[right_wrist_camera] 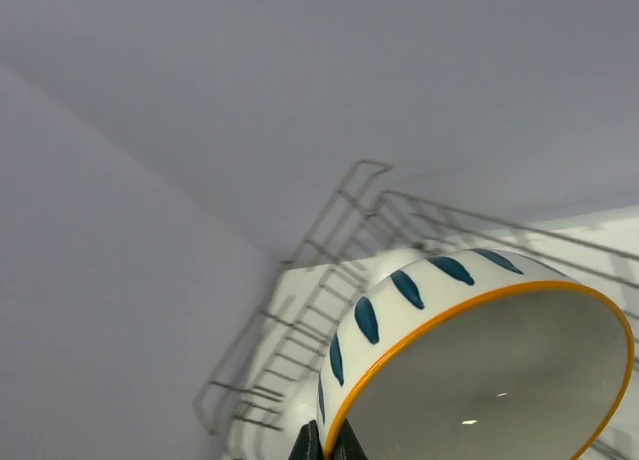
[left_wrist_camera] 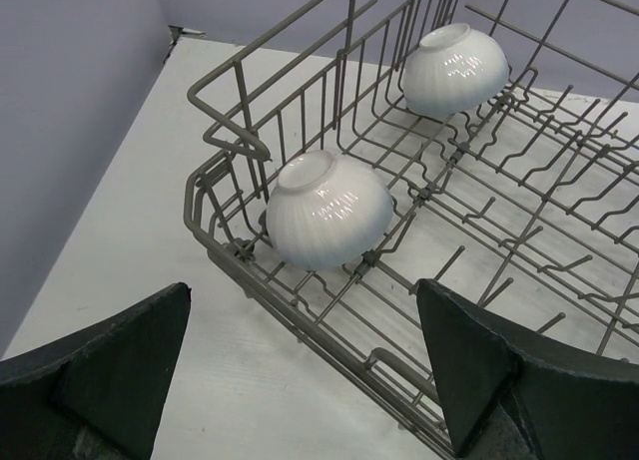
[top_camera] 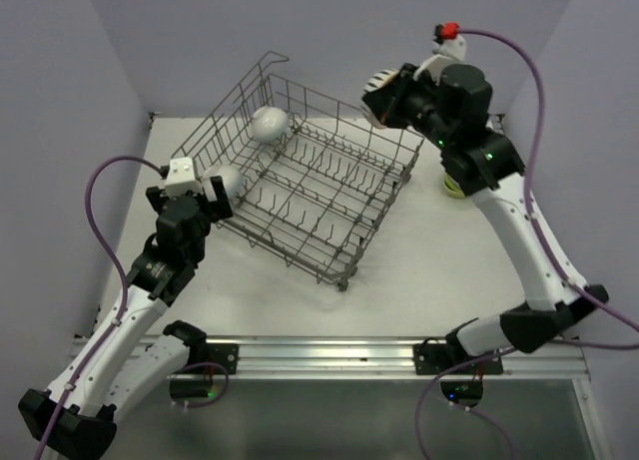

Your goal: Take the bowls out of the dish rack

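My right gripper is to move back and down past the rack's edge, onto the table on the near side (top_camera: 445,237) of the yellow-green bowl, where bare surface shows.
The grey wire dish rack (top_camera: 384,209) stands tilted in the middle of the table. Two ribbed white bowls lie upside down in it, one at the far corner (top_camera: 270,124) and one at the left corner (top_camera: 228,181). My left gripper (top_camera: 207,195) hangs open just outside that left corner. In the left wrist view the near bowl (left_wrist_camera: 327,209) sits beyond the rack's rim (left_wrist_camera: 300,290), ahead of the gap between my fingers (left_wrist_camera: 110,370). My right gripper (top_camera: 385,91) is raised over the rack's far right corner. It is shut on the rim of a white bowl with blue marks and an orange edge (right_wrist_camera: 479,360).
A yellow-green bowl (top_camera: 451,186) rests on the table to the right of the rack, partly hidden behind my right arm. Purple walls close in the table on the left, back and right. The rack's tall wire side (right_wrist_camera: 329,230) shows beyond the held bowl.
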Motion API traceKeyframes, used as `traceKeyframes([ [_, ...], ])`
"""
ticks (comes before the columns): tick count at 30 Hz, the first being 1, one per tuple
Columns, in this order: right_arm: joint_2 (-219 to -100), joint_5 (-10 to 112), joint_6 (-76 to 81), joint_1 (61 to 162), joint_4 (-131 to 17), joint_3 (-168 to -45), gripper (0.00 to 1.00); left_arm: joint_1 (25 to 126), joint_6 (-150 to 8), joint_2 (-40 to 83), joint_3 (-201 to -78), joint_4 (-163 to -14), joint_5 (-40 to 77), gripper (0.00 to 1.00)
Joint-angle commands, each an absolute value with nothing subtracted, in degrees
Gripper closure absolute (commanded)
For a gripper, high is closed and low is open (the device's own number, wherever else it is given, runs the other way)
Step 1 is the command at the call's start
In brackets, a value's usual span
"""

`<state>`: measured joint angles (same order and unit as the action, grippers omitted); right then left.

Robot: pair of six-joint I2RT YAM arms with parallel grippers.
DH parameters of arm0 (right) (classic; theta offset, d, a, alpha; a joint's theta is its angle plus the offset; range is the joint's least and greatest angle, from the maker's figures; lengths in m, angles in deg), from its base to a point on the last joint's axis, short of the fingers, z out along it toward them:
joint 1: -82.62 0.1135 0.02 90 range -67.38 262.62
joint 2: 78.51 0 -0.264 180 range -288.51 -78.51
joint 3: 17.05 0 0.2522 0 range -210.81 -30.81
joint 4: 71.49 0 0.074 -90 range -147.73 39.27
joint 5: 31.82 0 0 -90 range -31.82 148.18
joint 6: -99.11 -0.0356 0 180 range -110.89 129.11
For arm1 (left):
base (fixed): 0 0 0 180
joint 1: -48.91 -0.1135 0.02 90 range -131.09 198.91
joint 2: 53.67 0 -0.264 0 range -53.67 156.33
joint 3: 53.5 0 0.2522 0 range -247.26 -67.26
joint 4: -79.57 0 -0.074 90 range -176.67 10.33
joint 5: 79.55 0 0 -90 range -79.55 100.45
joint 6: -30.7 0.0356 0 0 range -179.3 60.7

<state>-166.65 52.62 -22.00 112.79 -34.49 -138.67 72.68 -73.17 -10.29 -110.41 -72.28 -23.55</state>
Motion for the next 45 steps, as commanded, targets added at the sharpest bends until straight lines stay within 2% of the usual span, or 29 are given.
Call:
traceKeyframes([
  [1, -155.9, 63.6, -11.2, 110.9, -20.2, -131.0, 1.0, 72.9, -72.4, -10.5, -110.6, -74.4, -22.7, 0.0],
  [3, -150.4, 65.9, -10.7, 108.6, -16.5, -124.4, 1.0, 72.9, -72.0, -10.5, -110.7, -74.5, -21.7, 0.0],
  [8, -146.0, 69.4, -11.9, 102.7, -9.8, -112.6, 1.0, 73.0, -72.0, -10.7, -110.8, -74.3, -20.7, 0.0],
  [17, -151.4, 56.8, -13.3, 90.9, -16.5, -94.0, 1.0, 73.7, -71.3, -10.1, -110.7, -74.3, -19.7, 0.0],
  [30, -164.1, 53.4, -10.1, 86.1, -20.4, -93.3, 1.0, 74.3, -70.9, -8.9, -111.2, -73.5, -19.8, 0.0],
  [38, -167.0, 54.7, -9.8, 86.0, -20.8, -94.2, 1.0, 74.4, -70.5, -8.1, -111.0, -73.8, -18.6, 0.0],
  [43, -169.0, 54.6, -9.6, 86.0, -21.2, -94.4, 0.96, 74.3, -70.5, -7.7, -111.0, -73.7, -18.3, 0.0],
  [44, -169.6, 54.6, -9.6, 86.0, -21.3, -94.6, 0.88, 74.4, -70.4, -7.6, -111.0, -73.7, -18.3, 0.0],
  [45, -169.8, 54.6, -9.6, 86.0, -21.3, -94.7, 0.84, 74.4, -70.4, -7.5, -111.0, -73.7, -18.0, 0.0],
])
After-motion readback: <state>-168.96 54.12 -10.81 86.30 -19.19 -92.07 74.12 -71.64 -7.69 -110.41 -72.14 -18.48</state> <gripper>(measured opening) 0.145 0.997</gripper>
